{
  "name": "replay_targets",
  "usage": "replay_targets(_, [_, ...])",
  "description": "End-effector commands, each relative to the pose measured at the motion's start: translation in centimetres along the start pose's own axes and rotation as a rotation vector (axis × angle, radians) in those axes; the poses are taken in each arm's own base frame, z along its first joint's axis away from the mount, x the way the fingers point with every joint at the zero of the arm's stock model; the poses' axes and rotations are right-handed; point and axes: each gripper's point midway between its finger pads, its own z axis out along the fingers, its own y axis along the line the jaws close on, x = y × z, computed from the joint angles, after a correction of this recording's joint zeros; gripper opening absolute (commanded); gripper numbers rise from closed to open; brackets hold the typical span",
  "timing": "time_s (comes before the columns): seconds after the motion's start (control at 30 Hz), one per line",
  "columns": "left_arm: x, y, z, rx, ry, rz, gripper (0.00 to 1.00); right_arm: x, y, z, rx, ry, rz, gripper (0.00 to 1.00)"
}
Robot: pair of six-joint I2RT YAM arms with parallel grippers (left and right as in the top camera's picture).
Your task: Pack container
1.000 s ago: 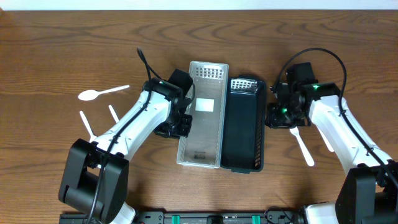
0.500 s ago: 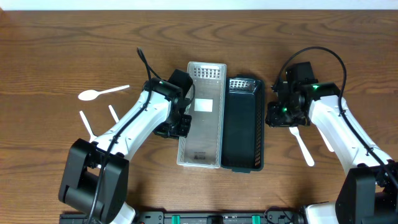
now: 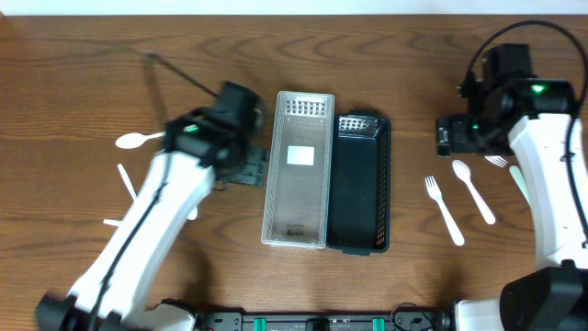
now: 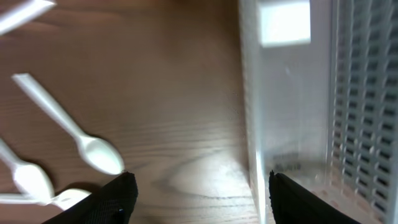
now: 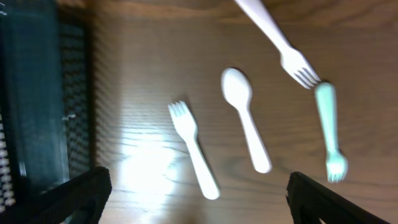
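I should lower my right gripper next and move it toward the black container (image 3: 360,184), onto the white fork's handle (image 3: 440,202) just behind the fork's head, because that fork is nearest the container.
A clear container (image 3: 296,170) and a black container (image 3: 360,184) lie side by side mid-table. My left gripper (image 3: 246,167) hovers just left of the clear one, open and empty. In the left wrist view the left gripper (image 4: 199,193) is beside the clear container, whose wall (image 4: 249,124) is near the right finger, with bare wood between the fingers. My right gripper (image 3: 455,136) hangs open to the right of the black container. In the right wrist view the right gripper (image 5: 199,186) is above a white fork (image 5: 193,149) and a white spoon (image 5: 245,118), touching neither; the black container (image 5: 37,93) shows at the left.
More white cutlery lies on the wood: a spoon (image 3: 138,140) and sticks at far left, and a fork (image 3: 444,208) and a spoon (image 3: 473,188) at right. A second white fork (image 5: 280,43) and a pale green fork (image 5: 329,137) lie further right. White spoons (image 4: 93,152) lie left of the left gripper.
Both grippers have opened and pulled away from the containers. The left arm swung left and back, and the right arm moved up and to the right over the cutlery.
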Motion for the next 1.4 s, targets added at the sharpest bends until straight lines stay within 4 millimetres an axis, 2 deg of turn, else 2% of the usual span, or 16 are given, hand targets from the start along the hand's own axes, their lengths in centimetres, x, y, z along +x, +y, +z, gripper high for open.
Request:
replay_targets(0.0, [-0.3,3.1,-3.0,-0.036,-0.088,-0.132,0.71,0.6,-1.5,0.3,0.041,0.026,-0.037,0.97])
replay_targets(0.1, [0.2,5.7,-5.3,-0.058,-0.150,-0.233,0.72,1.8,-1.7,1.6,0.065,0.071,-0.050,0.99])
replay_targets(0.23, [1.3,8.5,-7.9,-0.089,-0.225,-0.350,0.79,3.3,-0.8,4.1,0.062,0.114,-0.080,0.99])
replay_targets(0.43, [2.2,10.5,-10.2,-0.119,-0.304,-0.425,0.84,6.2,1.2,7.9,0.034,0.182,-0.134,0.99])
replay_targets(0.63, [2.3,10.8,-10.4,-0.124,-0.312,-0.437,0.85,7.5,3.2,10.1,-0.050,0.191,-0.199,0.99])
replay_targets(0.93, [2.2,10.8,-10.2,-0.124,-0.304,-0.437,0.85,7.6,3.4,13.0,-0.049,0.141,-0.194,0.99])
replay_targets(1.37, [2.2,10.8,-10.1,-0.125,-0.300,-0.437,0.85,10.2,3.2,16.6,-0.035,0.266,-0.200,0.90])
